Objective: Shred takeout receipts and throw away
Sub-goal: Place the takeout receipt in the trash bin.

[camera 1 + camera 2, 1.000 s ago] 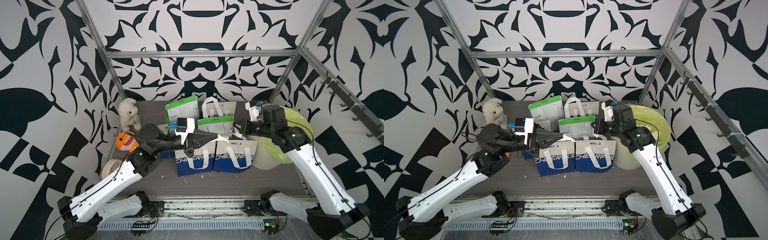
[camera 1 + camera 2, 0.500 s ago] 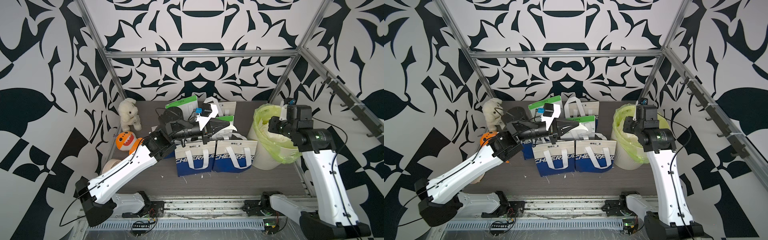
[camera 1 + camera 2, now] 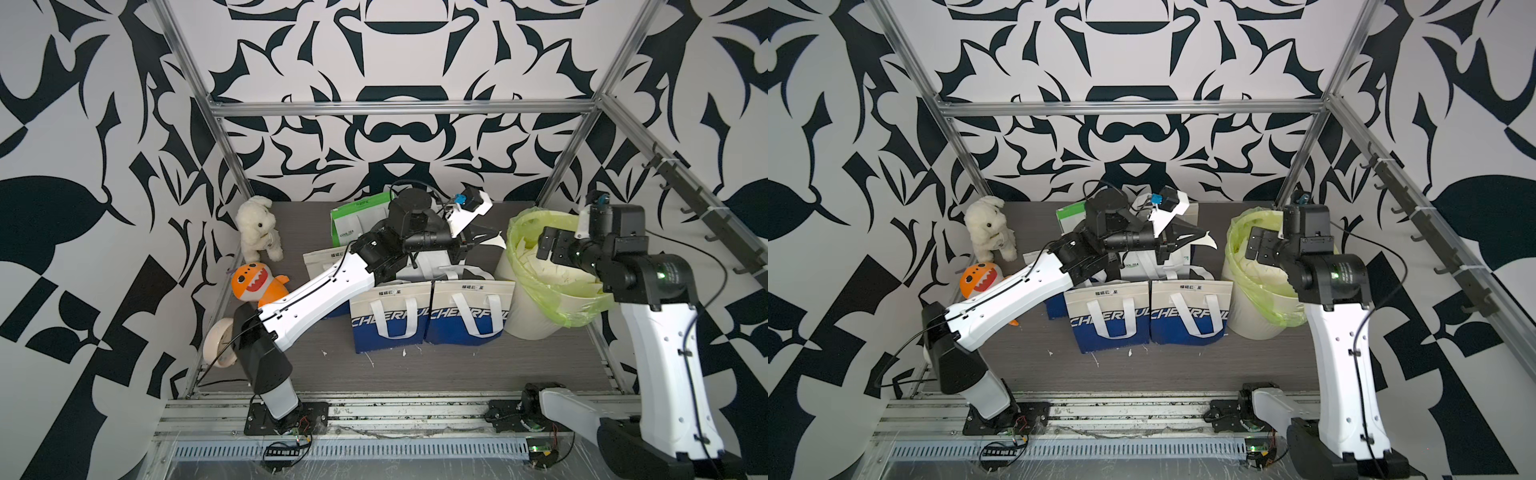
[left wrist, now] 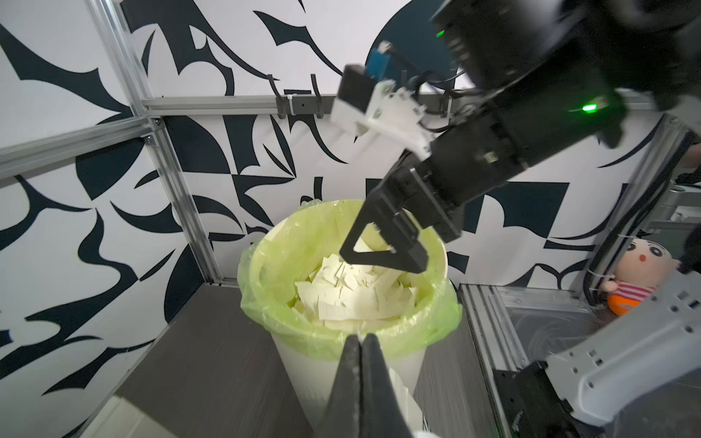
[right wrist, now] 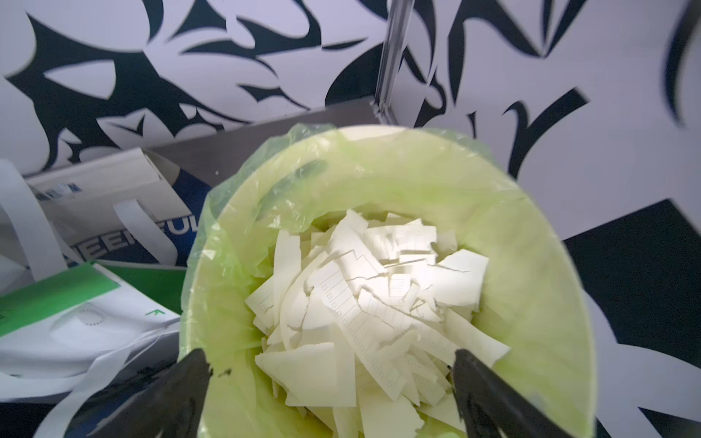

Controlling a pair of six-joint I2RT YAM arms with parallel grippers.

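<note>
I will move my left gripper past the bin's rim and over the heap of torn receipts next, and let go of the piece there, because it is still hanging outside the bin.
The white bin with a green liner holds a heap of torn takeout receipts, also visible in the left wrist view. My right gripper hangs open just above that heap, nothing between its fingers; both top views show it over the bin. My left gripper is shut on a torn receipt piece that droops from its tip. It hovers above the bags, just left of the bin's rim.
Two blue-and-white tote bags stand in front of the left arm, and a green-and-white bag behind it. A white plush rabbit, an orange plush and a small round clock sit along the left wall. Small paper scraps lie on the table.
A second ago both grippers were together over the bags. The right one swung to the bin and opened. The left one carried its piece right, toward the bin.
</note>
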